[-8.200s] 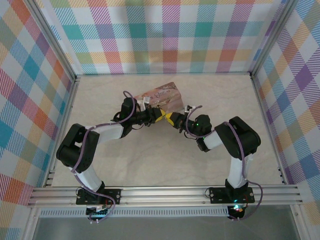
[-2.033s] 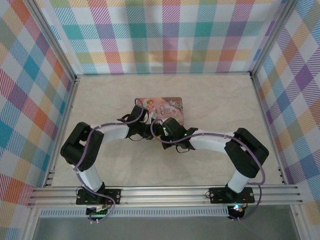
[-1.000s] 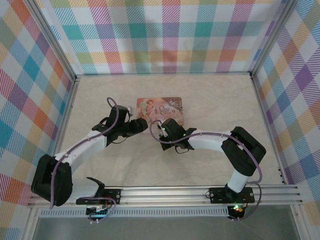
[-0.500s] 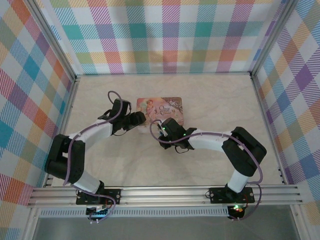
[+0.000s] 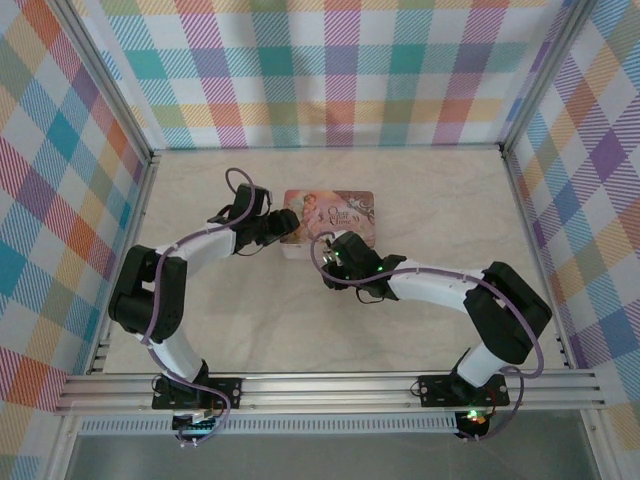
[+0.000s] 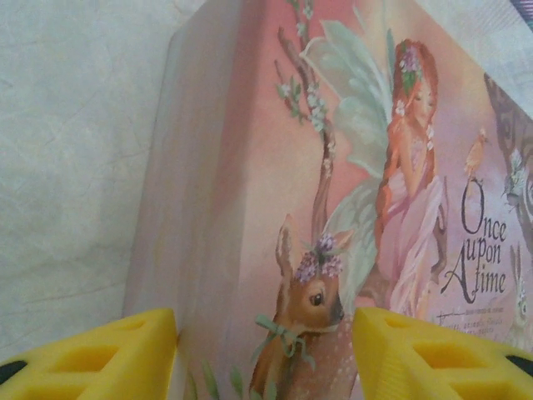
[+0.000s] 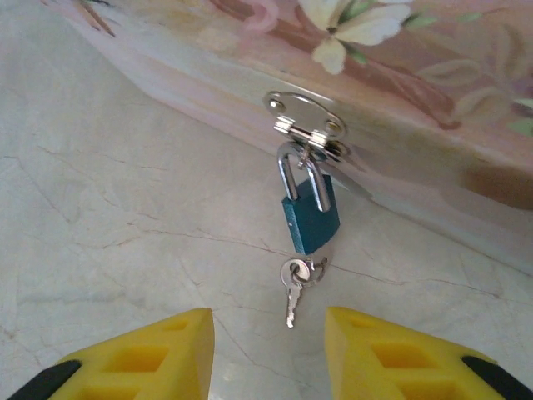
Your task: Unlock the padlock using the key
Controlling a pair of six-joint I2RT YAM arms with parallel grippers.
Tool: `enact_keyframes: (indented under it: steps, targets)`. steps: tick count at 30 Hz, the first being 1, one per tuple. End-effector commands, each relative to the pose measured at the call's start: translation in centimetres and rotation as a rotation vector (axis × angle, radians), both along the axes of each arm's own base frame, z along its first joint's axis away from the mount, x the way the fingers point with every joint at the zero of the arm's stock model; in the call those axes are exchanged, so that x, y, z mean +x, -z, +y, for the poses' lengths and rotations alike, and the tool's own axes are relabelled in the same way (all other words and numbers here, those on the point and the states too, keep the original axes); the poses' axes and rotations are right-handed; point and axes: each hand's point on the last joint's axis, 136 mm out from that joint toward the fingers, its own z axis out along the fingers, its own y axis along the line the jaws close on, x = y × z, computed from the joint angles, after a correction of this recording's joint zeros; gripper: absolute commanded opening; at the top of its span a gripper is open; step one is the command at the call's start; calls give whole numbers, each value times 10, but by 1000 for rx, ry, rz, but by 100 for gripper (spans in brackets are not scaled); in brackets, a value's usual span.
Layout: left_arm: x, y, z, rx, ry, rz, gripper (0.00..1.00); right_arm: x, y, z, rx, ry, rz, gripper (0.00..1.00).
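My right gripper goes down and turns next, to bring its fingers around the lower end of the teal padlock (image 7: 309, 218), because one shackle leg is outside the padlock's body.
The pink picture tin (image 5: 342, 208) lies flat at mid-table. A small teal padlock (image 7: 309, 218) hangs from the silver hasp (image 7: 306, 117) on its front wall. The key (image 7: 291, 305), a thin silver sliver on a ring at the padlock's bottom, rests on the table. My right gripper (image 7: 268, 350) is open just short of the key, with nothing between its yellow fingertips (image 7: 141, 354). It sits at the tin's near edge (image 5: 333, 248). My left gripper (image 5: 285, 228) is open at the tin's left corner (image 6: 250, 208), a yellow fingertip (image 6: 92, 350) on each side.
The marbled table (image 5: 440, 190) is ringed by plaid walls (image 5: 330, 70) on three sides. A metal rail (image 5: 330, 385) carrying the arm bases runs along the near edge. Bare table lies to the right of the tin and between the arms.
My right gripper has opened, let go of the key and drawn back a little. The left arm swung up to the tin's left corner, and the tin shifted slightly right.
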Motion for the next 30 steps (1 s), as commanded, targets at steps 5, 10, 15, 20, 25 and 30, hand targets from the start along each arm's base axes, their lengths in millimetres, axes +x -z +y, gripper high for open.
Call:
enact_keyframes:
  steps: [5,10,15,20,25,30]
  targets:
    - [9,-9,-4,-37,6,-20,57,12,14,1,-57,85,-16,40]
    - [10,-7,-5,-34,8,-17,57,20,24,7,-73,93,-15,40]
    - [12,-7,-7,-45,12,-13,57,27,30,9,-92,111,-18,39]
    - [13,-9,-8,-50,14,-17,57,30,39,6,-129,131,-11,39]
    - [12,-8,-8,-52,17,-12,57,32,46,7,-144,137,-5,38]
    - [11,-8,-9,-53,18,-11,57,32,53,7,-160,131,3,29]
